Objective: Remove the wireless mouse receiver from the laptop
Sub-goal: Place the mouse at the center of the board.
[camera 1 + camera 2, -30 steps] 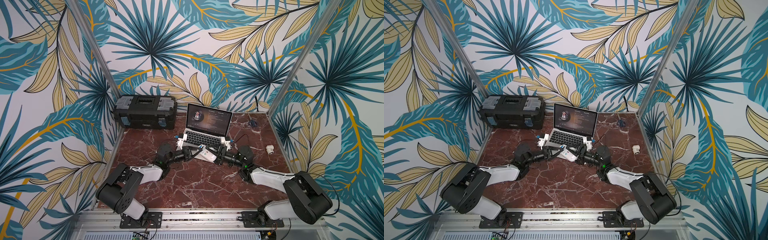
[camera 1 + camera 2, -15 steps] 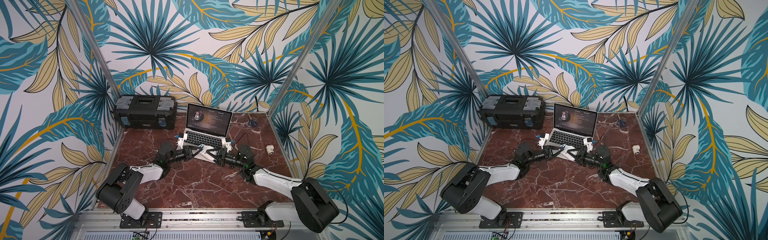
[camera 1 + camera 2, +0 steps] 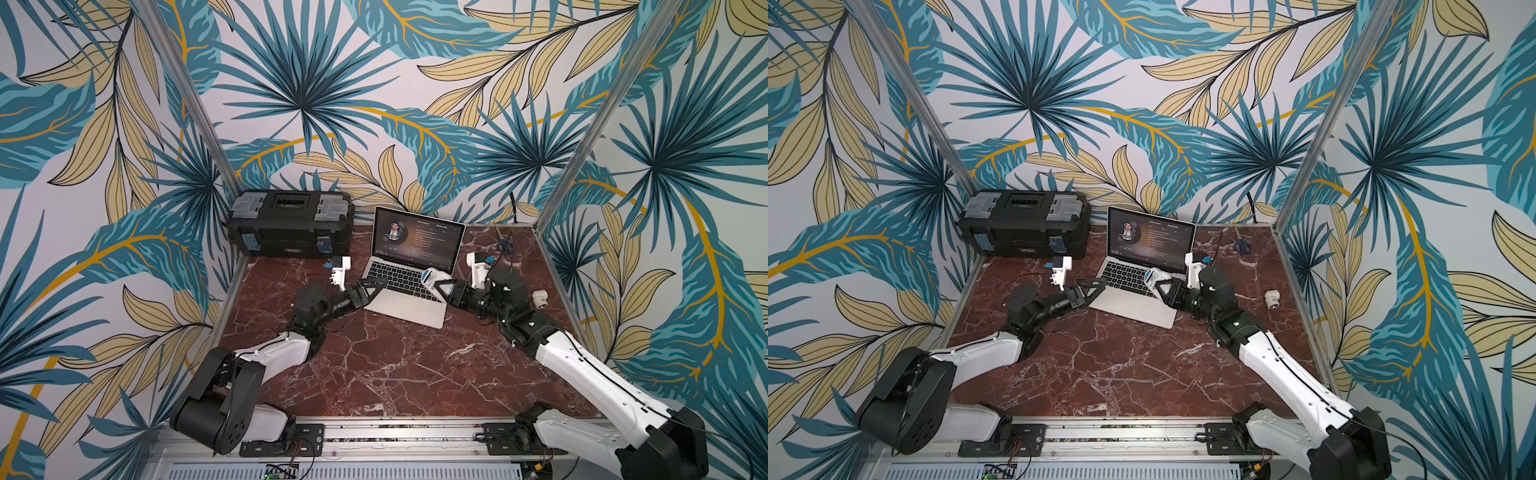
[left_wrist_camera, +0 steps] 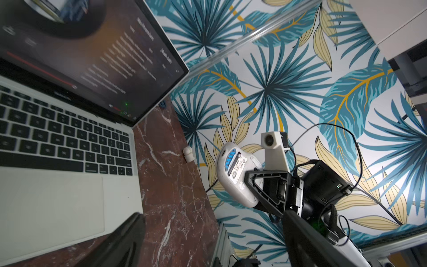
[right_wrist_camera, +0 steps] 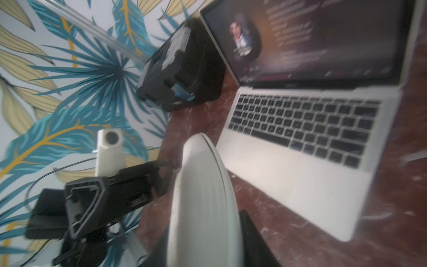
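Note:
The tabletop [image 5: 402, 164] between the laptop and the small white object is empty, so my right gripper will turn toward it next, lower the mouse [image 5: 203, 196] there and let it go.
The silver laptop [image 3: 409, 301] [image 3: 1133, 305] stands open on the red marble table, its dark screen lit. My right gripper [image 3: 438, 286] [image 3: 1158, 286] is shut on a white wireless mouse [image 3: 433, 276] [image 4: 233, 171] [image 5: 203, 196], held on edge above the laptop's right front corner. The left wrist view shows the mouse's labelled underside. My left gripper [image 3: 380, 286] [image 3: 1096, 286] [image 4: 215, 240] hangs open and empty over the laptop's left front edge, apart from the mouse. The wireless mouse receiver cannot be made out in any view.
A black toolbox [image 3: 291, 226] [image 3: 1025, 228] stands at the back left beside the laptop. A small white object [image 3: 539, 298] [image 4: 189, 154] lies near the right wall. A small blue tool [image 3: 505, 245] lies at the back right. Patterned walls and metal posts enclose the table.
My left gripper has opened and let go; both grippers were together at the mouse before. My right gripper has closed on the mouse and carried it up and to the right.

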`<move>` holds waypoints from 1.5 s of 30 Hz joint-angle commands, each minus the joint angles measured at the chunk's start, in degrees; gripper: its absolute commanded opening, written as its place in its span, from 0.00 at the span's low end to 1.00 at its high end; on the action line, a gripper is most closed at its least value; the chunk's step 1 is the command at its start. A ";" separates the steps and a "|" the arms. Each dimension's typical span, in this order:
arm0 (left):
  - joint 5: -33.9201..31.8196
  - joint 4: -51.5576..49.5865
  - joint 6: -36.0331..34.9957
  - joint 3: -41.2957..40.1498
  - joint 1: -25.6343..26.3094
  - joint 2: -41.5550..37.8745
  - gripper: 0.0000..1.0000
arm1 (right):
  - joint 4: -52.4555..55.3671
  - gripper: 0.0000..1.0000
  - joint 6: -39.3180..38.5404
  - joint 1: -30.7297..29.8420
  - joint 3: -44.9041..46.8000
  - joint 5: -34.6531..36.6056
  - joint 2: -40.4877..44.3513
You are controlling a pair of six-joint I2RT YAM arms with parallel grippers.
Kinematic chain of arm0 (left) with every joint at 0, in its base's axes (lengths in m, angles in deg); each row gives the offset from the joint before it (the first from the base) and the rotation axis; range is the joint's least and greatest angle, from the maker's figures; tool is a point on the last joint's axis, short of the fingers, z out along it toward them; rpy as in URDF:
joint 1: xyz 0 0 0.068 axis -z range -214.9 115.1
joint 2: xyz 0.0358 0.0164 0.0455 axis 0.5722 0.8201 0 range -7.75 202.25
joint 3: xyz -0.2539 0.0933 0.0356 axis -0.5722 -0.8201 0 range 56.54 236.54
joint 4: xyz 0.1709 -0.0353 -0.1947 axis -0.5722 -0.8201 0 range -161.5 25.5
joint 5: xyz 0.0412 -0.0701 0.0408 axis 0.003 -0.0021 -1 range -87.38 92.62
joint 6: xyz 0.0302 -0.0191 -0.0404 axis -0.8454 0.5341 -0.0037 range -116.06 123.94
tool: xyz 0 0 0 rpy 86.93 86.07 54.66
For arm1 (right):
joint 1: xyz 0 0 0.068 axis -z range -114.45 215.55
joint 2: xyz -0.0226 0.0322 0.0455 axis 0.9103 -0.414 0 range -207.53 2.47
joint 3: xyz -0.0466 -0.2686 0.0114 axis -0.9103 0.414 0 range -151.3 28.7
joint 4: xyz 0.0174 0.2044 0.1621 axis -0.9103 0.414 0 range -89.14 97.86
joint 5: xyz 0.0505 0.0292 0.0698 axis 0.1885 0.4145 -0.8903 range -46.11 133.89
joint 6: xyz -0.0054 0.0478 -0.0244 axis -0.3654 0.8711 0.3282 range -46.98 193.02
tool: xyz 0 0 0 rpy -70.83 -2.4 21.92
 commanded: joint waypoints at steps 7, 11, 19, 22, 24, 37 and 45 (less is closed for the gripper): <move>-10.15 -22.92 -23.22 -2.38 -5.31 -11.15 0.99 | 21.96 0.00 -42.61 -6.44 -7.67 62.58 -16.80; -15.23 -24.32 -28.06 -4.64 -5.54 -15.02 1.00 | 15.21 0.00 -54.43 -6.58 -8.04 73.81 -28.14; -21.50 -25.27 -30.58 -10.34 -5.86 -21.34 1.00 | -3.57 0.00 -64.24 -7.48 -1.10 71.80 -37.13; -23.30 -24.78 -30.20 -12.58 -5.93 -22.41 1.00 | -6.58 0.00 -64.55 -8.26 -0.73 69.88 -41.33; -24.32 -24.43 -29.97 -13.64 -5.94 -22.85 1.00 | -9.30 0.00 -65.25 -8.63 -0.65 70.42 -44.15; -25.93 -24.45 -29.96 -13.72 -5.89 -22.36 1.00 | -10.88 0.53 -63.51 -8.92 -0.57 68.98 -49.94; -26.98 -26.23 -30.14 -13.03 -5.94 -22.16 1.00 | -6.93 0.67 -61.27 -11.05 -0.40 65.76 -47.98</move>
